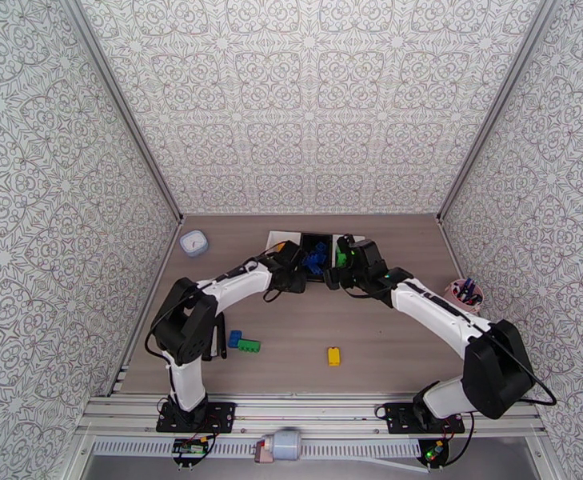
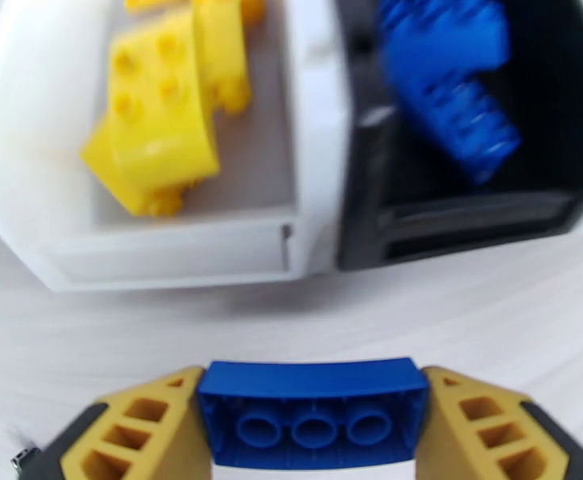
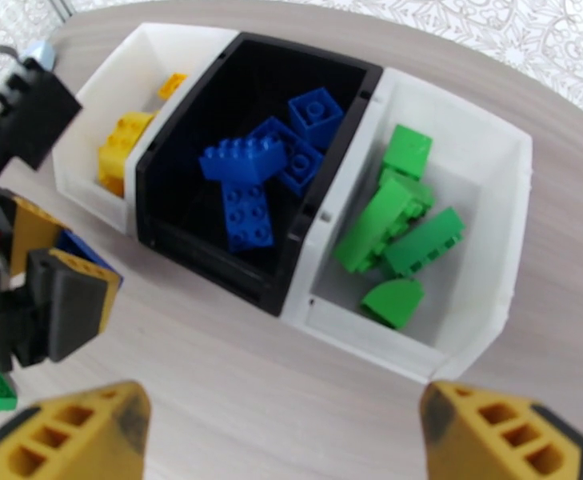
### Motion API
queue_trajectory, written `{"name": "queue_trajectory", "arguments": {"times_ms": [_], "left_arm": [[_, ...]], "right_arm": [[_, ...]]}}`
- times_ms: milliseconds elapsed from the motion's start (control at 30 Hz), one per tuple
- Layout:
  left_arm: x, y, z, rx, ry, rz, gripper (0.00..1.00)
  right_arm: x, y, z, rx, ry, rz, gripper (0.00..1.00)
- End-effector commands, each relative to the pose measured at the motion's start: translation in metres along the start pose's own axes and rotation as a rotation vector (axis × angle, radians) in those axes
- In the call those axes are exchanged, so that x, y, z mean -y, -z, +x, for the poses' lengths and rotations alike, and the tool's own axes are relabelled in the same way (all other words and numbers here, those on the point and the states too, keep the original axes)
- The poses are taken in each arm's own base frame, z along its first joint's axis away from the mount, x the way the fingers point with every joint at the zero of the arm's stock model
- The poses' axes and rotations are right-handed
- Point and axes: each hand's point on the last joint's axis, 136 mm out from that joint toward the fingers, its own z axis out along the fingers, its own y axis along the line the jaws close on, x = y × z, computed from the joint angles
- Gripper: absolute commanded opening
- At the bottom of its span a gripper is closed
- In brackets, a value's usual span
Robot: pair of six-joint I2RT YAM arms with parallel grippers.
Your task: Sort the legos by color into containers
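Observation:
The blue lego will next move outward with my left gripper and be released over the black bin's near end, since that end lies outward and already holds blue legos.
My left gripper (image 2: 313, 402) is shut on a blue lego (image 2: 311, 418), held just short of the white bin's (image 2: 171, 258) front wall and the black bin (image 2: 451, 226). Yellow legos (image 2: 159, 114) lie in that white bin, blue ones (image 2: 451, 82) in the black. My right gripper (image 3: 283, 442) hangs open and empty before the black bin (image 3: 211, 262) and the right white bin (image 3: 371, 342), which holds green legos (image 3: 395, 226). The left gripper (image 3: 51, 298) shows there at the left. Loose blue (image 1: 234, 338), green (image 1: 249, 345) and yellow (image 1: 334, 356) legos lie on the table.
A small light-blue clock with a white face (image 1: 193, 243) sits at the back left and a pink cup of pens (image 1: 464, 294) at the right wall. A long black tool (image 1: 217, 339) lies beside the loose blue and green legos. Patterned walls close in three sides.

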Motion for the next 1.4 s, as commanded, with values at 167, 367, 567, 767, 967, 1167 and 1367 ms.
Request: {"name": "queue_trajectory", "arguments": {"times_ms": [167,367,567,767,967,1167,1367], "left_arm": [[0.03,0.014,-0.072,0.173,0.01,0.069,0.57],[0.049,0.002,-0.106,0.201,-0.005,0.097,0.57],[0.056,-0.021,-0.127,0.188,-0.019,0.097,0.61],[0.054,-0.004,-0.141,0.232,-0.036,0.107,0.81],[0.042,0.031,-0.127,0.278,-0.034,0.13,0.93],[0.035,0.075,-0.087,0.345,-0.096,0.218,0.99],[0.03,0.119,-0.022,0.401,-0.277,0.35,1.0]], "right_arm": [[0.008,0.013,0.0,0.034,-0.037,0.023,0.92],[0.009,0.016,-0.001,0.045,-0.043,0.027,0.92],[0.011,0.021,-0.004,0.05,-0.039,0.036,0.92],[0.015,0.03,-0.003,0.046,-0.004,0.055,0.9],[0.021,0.035,0.012,-0.039,-0.131,0.092,0.98],[0.008,0.035,0.044,-0.136,-0.258,0.063,1.0],[-0.009,0.044,0.085,-0.2,-0.309,0.119,1.0]]}}
